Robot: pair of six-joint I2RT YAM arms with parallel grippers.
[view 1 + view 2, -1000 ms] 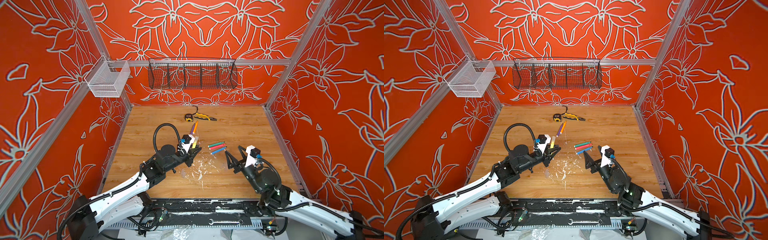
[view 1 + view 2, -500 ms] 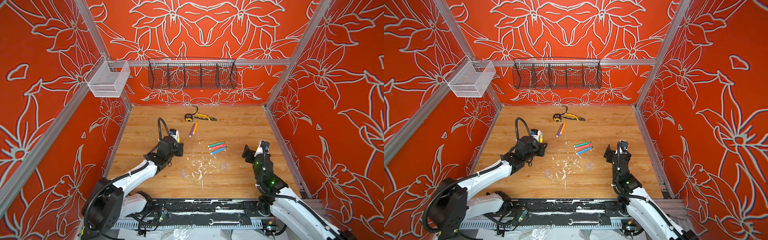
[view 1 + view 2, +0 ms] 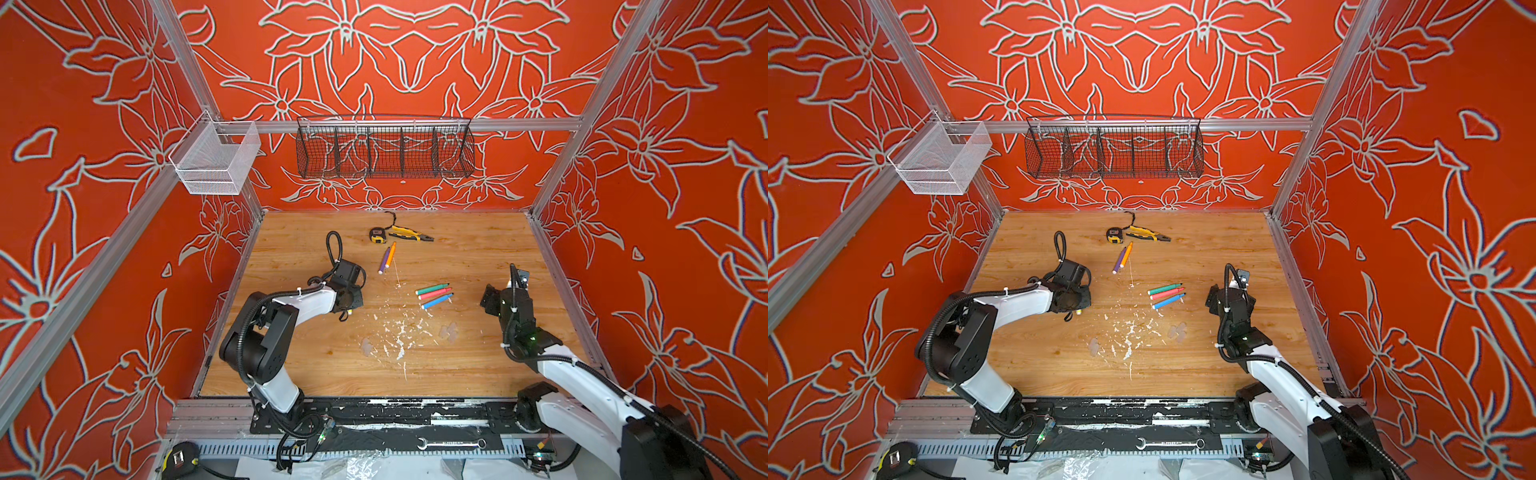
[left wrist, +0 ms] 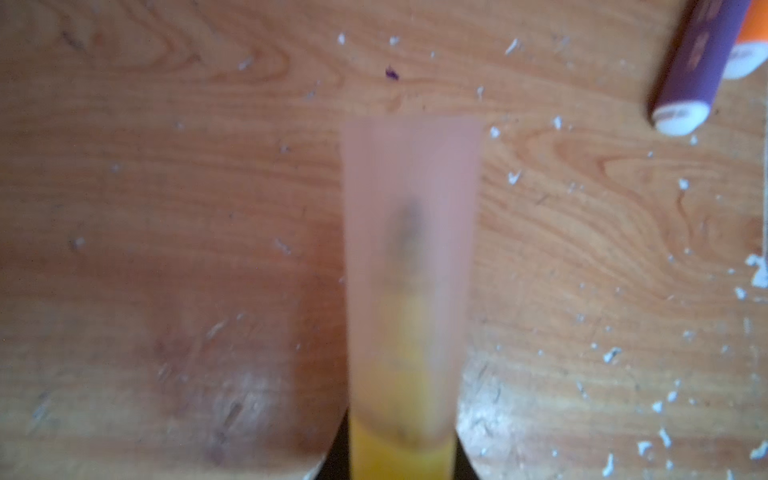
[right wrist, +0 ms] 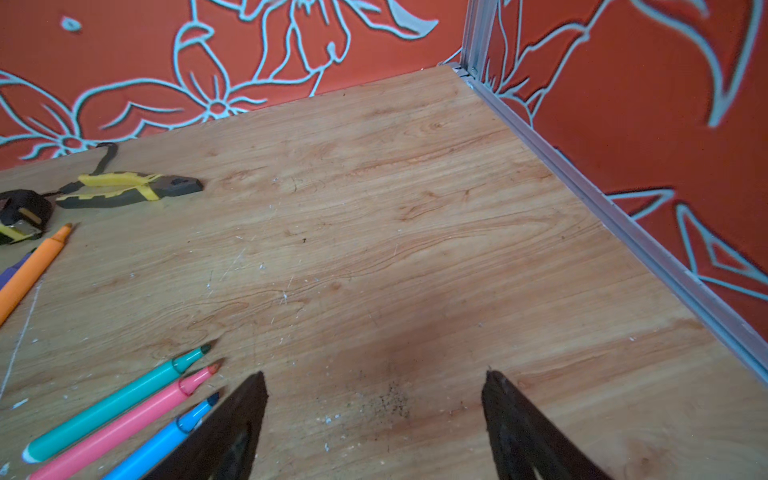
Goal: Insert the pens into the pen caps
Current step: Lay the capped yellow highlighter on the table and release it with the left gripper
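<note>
I will move the yellow pen, which already has its cap on, outward with my left gripper to the bare tabletop beside the purple pen and let go of it there.
My left gripper (image 3: 348,306) (image 4: 401,467) is shut on a yellow pen (image 4: 401,459), which has a clear pen cap (image 4: 409,249) over its tip. Purple pen (image 3: 383,261) (image 4: 698,62) and orange pen (image 3: 390,254) (image 4: 748,45) lie side by side further back. Green (image 3: 432,289) (image 5: 116,403), pink-red (image 3: 434,294) (image 5: 124,428) and blue (image 3: 436,301) (image 5: 162,440) pens lie in a row at mid-table. My right gripper (image 3: 490,297) (image 5: 374,376) stands open and empty just right of their tips. Loose clear pen caps (image 3: 449,330) (image 3: 368,347) lie nearer the front.
Yellow-and-black pliers (image 3: 409,236) (image 5: 124,189) and a tape measure (image 3: 378,236) (image 5: 20,212) sit at the back of the wooden table (image 3: 478,257). White flecks (image 3: 399,332) scatter over the middle. A black wire basket (image 3: 384,147) and a white mesh basket (image 3: 216,160) hang on the walls.
Both arms have drawn apart from the table's middle: the left gripper went left with the yellow pen, the right gripper swung right, past the row of three pens.
</note>
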